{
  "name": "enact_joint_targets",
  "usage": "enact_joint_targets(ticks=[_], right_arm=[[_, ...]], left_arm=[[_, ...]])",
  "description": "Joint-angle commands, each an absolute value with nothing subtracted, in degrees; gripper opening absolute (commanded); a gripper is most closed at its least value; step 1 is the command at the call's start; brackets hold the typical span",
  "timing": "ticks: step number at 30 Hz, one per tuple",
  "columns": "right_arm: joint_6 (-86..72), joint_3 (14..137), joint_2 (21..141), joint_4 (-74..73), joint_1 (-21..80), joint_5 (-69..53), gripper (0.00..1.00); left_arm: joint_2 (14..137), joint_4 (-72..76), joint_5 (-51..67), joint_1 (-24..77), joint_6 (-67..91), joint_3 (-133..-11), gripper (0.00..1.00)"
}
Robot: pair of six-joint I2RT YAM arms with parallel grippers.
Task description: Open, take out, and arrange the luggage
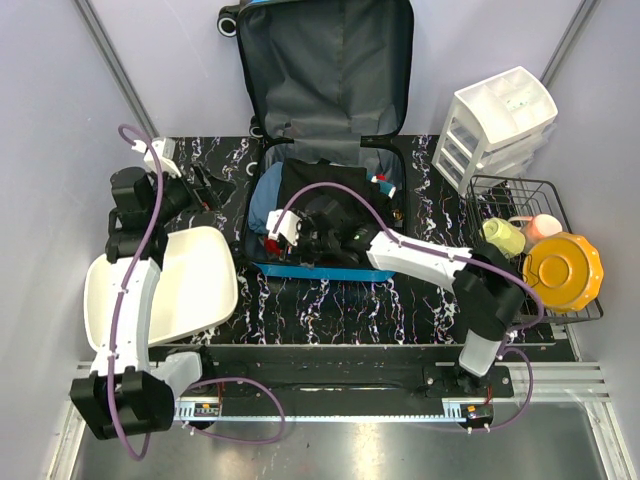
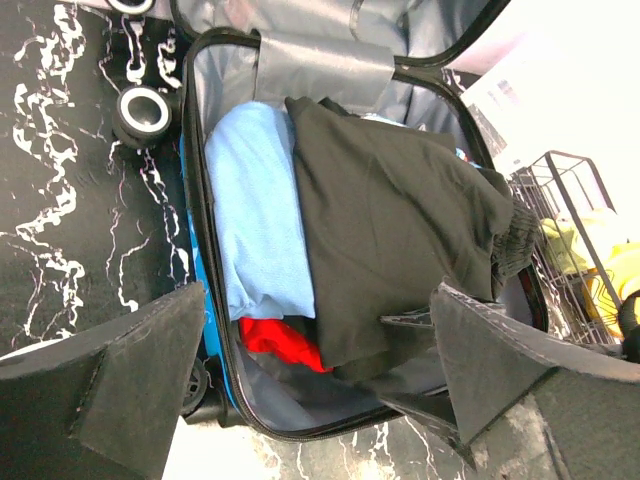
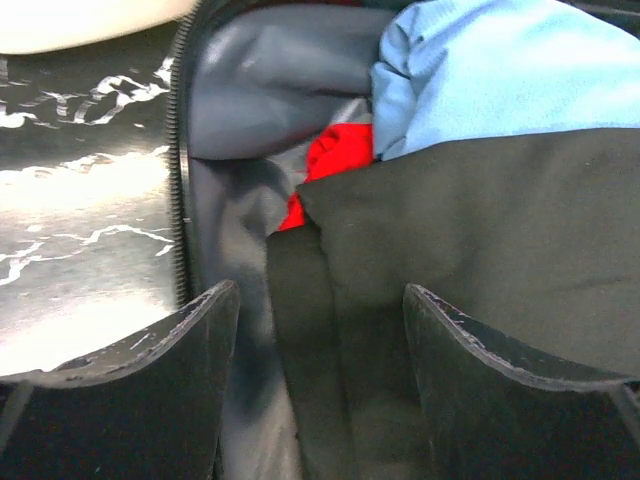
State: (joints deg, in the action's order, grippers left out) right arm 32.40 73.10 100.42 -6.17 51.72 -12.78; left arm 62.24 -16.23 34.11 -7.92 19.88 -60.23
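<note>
The left gripper moves right in the top view to the black garment (image 1: 320,185) beside my right gripper next, since that garment lies uppermost.
The blue luggage (image 1: 300,272) lies open on the black marbled table, its grey-lined lid (image 1: 325,70) standing against the back wall. Inside are a black garment (image 1: 320,185), a light-blue cloth (image 1: 262,200) and a red cloth (image 1: 275,243). My right gripper (image 1: 330,235) is open, low inside the case over the black garment (image 3: 480,220), fingers (image 3: 200,340) apart around a fold, holding nothing. My left gripper (image 1: 205,185) is open and empty, left of the case, facing its contents (image 2: 390,210).
A white tub (image 1: 195,285) sits at the front left. A white drawer unit (image 1: 500,125) stands at the back right. A black wire basket (image 1: 480,190) holds a yellow plate (image 1: 562,270), a yellow-green cup (image 1: 503,236) and a pink item (image 1: 545,225).
</note>
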Motion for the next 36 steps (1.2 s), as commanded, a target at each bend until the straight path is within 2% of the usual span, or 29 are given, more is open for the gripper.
enact_joint_targets(ticks=[1,4,6,8,9,11,12,13,23,36], right_arm=[[38.9,73.5,102.7,-0.7,53.0,-4.9,0.75],[43.1,72.0,104.9,2.4,53.5,-1.4,0.74],[45.7,71.5,106.0,4.3,53.6,-0.3,0.68],[46.8,70.4,106.0,6.5,53.6,3.8,0.57],[46.9,70.2,105.8,8.2,53.6,5.0,0.44],[45.4,71.1,104.2,8.5,53.5,7.6,0.27],[44.6,71.4,103.5,8.9,53.5,8.1,0.08],[43.9,71.7,102.6,9.0,53.3,8.1,0.02],[33.1,67.0,89.5,14.8,50.3,2.4,0.00],[30.5,61.2,83.2,19.4,48.2,-3.8,0.00]], left_arm=[[59.5,-13.0,33.3,-8.0,18.1,-58.8,0.99],[60.4,-14.7,32.0,-7.9,18.5,-58.9,0.99],[61.2,-15.0,31.7,-7.9,18.5,-58.7,0.99],[61.7,-15.0,31.6,-8.0,18.9,-58.5,0.99],[62.3,-14.7,31.6,-8.0,19.5,-58.3,0.99],[62.8,-14.2,31.8,-7.9,20.8,-57.7,0.96],[63.5,-14.1,32.8,-7.9,22.4,-57.0,0.95],[63.9,-13.8,33.4,-7.8,23.4,-56.5,0.95],[70.9,-4.6,39.8,-0.5,38.7,-53.6,0.99],[83.9,7.9,41.3,8.3,53.6,-58.4,0.99]])
